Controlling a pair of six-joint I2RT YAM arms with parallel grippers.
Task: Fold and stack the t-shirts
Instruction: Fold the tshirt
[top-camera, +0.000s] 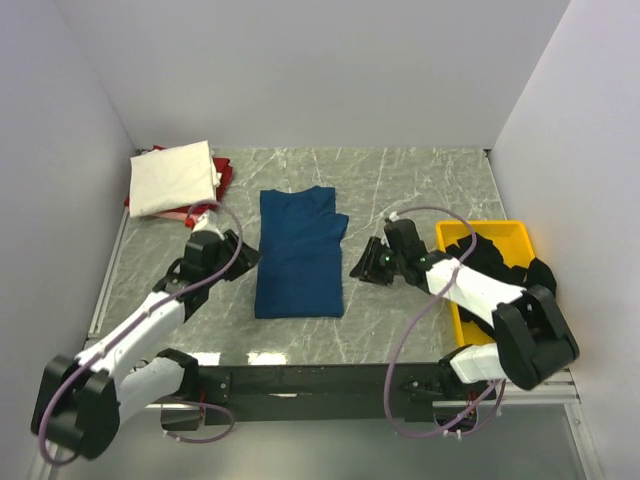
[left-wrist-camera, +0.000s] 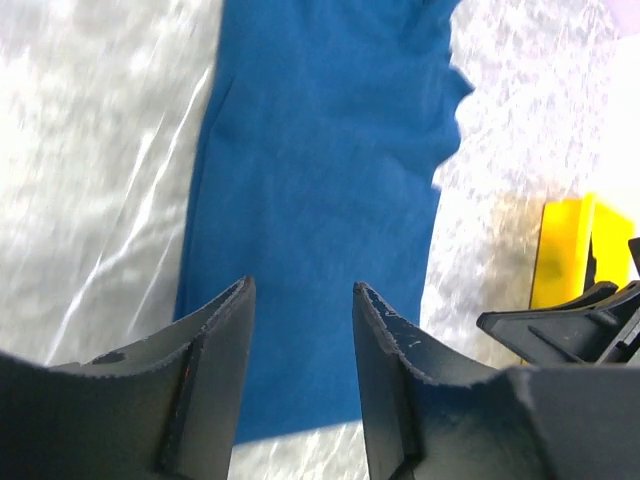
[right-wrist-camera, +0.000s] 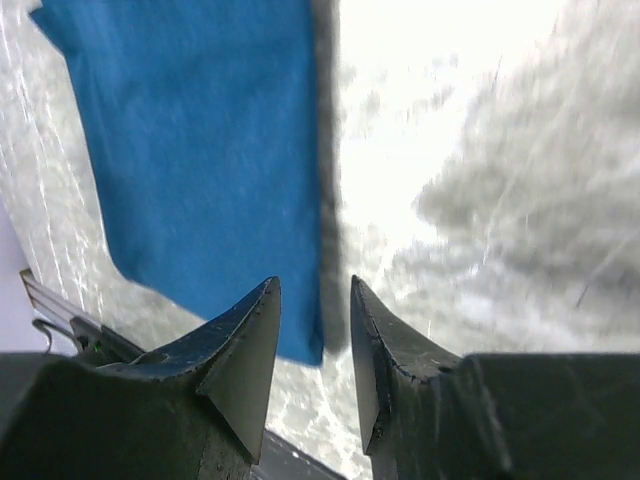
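Note:
The left gripper hovers midway along the shirt's edge, so the robot will draw it back and down onto that edge's near corner (top-camera: 259, 314), below it toward the robot's base.
A dark blue t-shirt (top-camera: 298, 252) lies folded into a long strip in the middle of the table, also seen in the left wrist view (left-wrist-camera: 320, 180) and the right wrist view (right-wrist-camera: 200, 150). My left gripper (top-camera: 240, 258) hovers at its left edge, jaws open and empty (left-wrist-camera: 302, 290). On the other side, my right gripper (top-camera: 362, 265) is open just off the shirt's right edge (right-wrist-camera: 315, 285), holding nothing. A folded cream t-shirt (top-camera: 175, 177) rests on a red one (top-camera: 226, 178) at the back left. A black t-shirt (top-camera: 505, 258) is draped over the tray.
The yellow tray (top-camera: 455, 232) stands at the right side, partly under my right arm and the black cloth. White walls close in the table on three sides. A metal rail runs along the table's left edge (top-camera: 108, 280).

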